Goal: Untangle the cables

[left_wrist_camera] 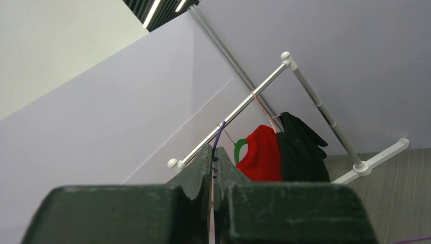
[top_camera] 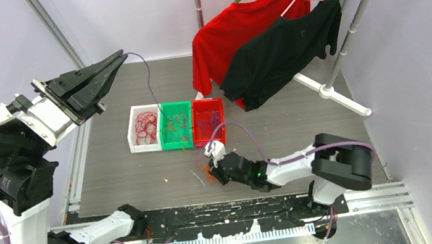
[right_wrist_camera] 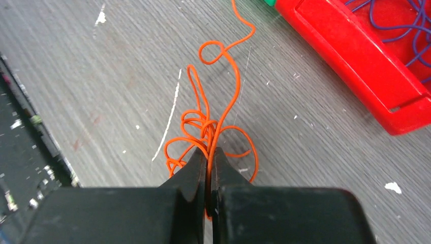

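The right gripper pulls the orange cable [top_camera: 206, 168], partly trailing toward the bins, onto the bare table to the gripper's right in the top view next, and releases it.
A thin purple cable [top_camera: 149, 80] rises from the bins to my left gripper [top_camera: 122, 54], which is raised high at the far left and shut on it. The left wrist view shows that cable [left_wrist_camera: 219, 133] leaving the closed tips of the left gripper [left_wrist_camera: 214, 150]. An orange cable [right_wrist_camera: 233, 71] runs in tangled loops from my right gripper, over the grey table in front of the red bin. My right gripper [right_wrist_camera: 209, 151] is low above the table and shut on its knotted strands. From above, the right gripper [top_camera: 211, 170] sits on the orange cable [top_camera: 206, 168].
Three bins stand in a row: white [top_camera: 134, 129] with red cables, green [top_camera: 166, 128] with orange ones, red [top_camera: 219, 116] with purple ones [right_wrist_camera: 401, 20]. A clothes rack [top_camera: 341, 44] with a red shirt [top_camera: 222, 37] and a black shirt [top_camera: 283, 54] stands at the back right.
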